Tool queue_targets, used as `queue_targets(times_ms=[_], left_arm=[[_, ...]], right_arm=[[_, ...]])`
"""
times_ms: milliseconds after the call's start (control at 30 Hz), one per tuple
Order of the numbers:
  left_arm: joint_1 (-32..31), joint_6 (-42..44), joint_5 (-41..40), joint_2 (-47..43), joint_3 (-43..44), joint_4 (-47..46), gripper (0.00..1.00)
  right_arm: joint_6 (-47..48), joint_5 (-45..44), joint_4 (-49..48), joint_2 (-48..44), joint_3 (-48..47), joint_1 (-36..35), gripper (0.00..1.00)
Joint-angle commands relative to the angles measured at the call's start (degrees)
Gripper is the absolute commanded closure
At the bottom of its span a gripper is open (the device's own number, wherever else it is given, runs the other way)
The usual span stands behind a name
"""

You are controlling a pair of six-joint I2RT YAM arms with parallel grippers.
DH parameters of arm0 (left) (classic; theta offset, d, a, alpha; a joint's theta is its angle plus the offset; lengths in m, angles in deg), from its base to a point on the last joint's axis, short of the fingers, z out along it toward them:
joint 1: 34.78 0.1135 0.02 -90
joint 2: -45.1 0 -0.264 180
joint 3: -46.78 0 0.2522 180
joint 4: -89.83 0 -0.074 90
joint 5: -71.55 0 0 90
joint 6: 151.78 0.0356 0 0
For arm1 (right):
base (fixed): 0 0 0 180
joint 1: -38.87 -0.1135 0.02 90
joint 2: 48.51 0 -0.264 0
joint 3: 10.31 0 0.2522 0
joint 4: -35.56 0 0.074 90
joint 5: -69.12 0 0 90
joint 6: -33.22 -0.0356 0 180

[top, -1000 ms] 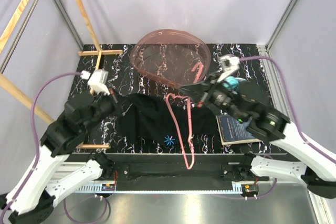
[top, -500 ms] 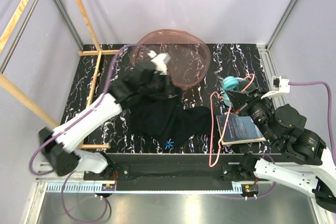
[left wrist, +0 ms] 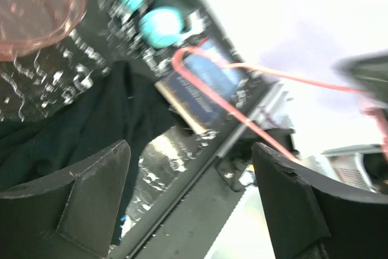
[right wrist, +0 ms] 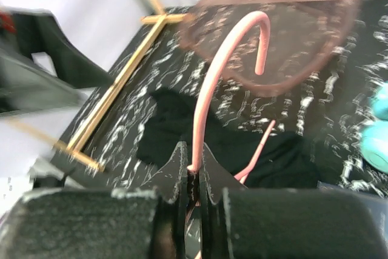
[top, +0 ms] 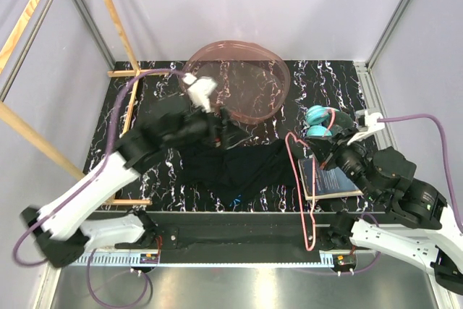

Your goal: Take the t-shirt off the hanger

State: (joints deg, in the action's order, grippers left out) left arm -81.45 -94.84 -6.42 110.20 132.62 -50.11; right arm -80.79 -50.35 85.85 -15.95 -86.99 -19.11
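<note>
My left gripper should next move back and across to its right in the top view, to close on the loose near end of the hanger, which hangs there.
The black t-shirt (top: 242, 168) lies crumpled on the marbled table, seen also in the left wrist view as the t-shirt (left wrist: 79, 119) and in the right wrist view as the t-shirt (right wrist: 182, 128). My left gripper (top: 224, 127) hovers over its upper edge; in its own view the left gripper (left wrist: 191, 198) stands open with nothing between the fingers (left wrist: 91, 201). The pink wire hanger (top: 302, 186) hangs right of the shirt, out over the front edge. My right gripper (right wrist: 193, 161) is shut on the hanger (right wrist: 209, 95) just below its hook. From above, the right gripper (top: 322, 153) is by the book.
A pink translucent bowl (top: 242, 77) stands at the back centre. Teal headphones (top: 318, 122) and a dark blue book (top: 329, 177) lie at the right, under the right arm. Wooden frame bars (top: 134, 81) stand along the left side.
My left gripper has opened and let the t-shirt drop, and the arm has drawn back a little to the left and front. The shirt lies flatter. The right arm has shifted the hanger slightly.
</note>
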Motion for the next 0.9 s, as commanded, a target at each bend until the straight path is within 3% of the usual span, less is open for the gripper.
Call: queue_targets(times_ms=[0,200,333,467,600,733,867], left_arm=[[0.01,-4.27,7.97,-11.47,-6.92,-6.42,0.18],[-1.48,-17.98,14.25,-21.93,-18.79,-23.91,0.27],[-5.78,-22.83,12.50,-22.21,-21.80,-31.48,0.28],[-14.20,-26.00,8.46,-18.70,-22.77,-40.78,0.28],[-21.42,-23.55,2.31,-13.61,-19.00,-37.91,0.32],[-27.85,-22.75,-6.83,-10.53,-18.11,-37.21,0.44],[-33.12,-23.89,-17.37,-8.59,-18.11,-34.83,0.46]], right_arm=[[7.57,11.97,-7.61,0.23,1.39,0.06,1.00],[12.76,24.46,-18.41,4.69,4.20,-0.03,1.00],[14.16,26.13,-27.62,8.92,5.35,0.06,1.00],[14.96,26.14,-34.41,13.31,5.79,0.06,1.00],[15.40,22.36,-41.88,16.13,6.40,0.14,1.00],[15.84,16.66,-42.69,18.07,4.82,0.06,1.00],[16.27,12.69,-41.98,19.03,3.42,0.05,1.00]])
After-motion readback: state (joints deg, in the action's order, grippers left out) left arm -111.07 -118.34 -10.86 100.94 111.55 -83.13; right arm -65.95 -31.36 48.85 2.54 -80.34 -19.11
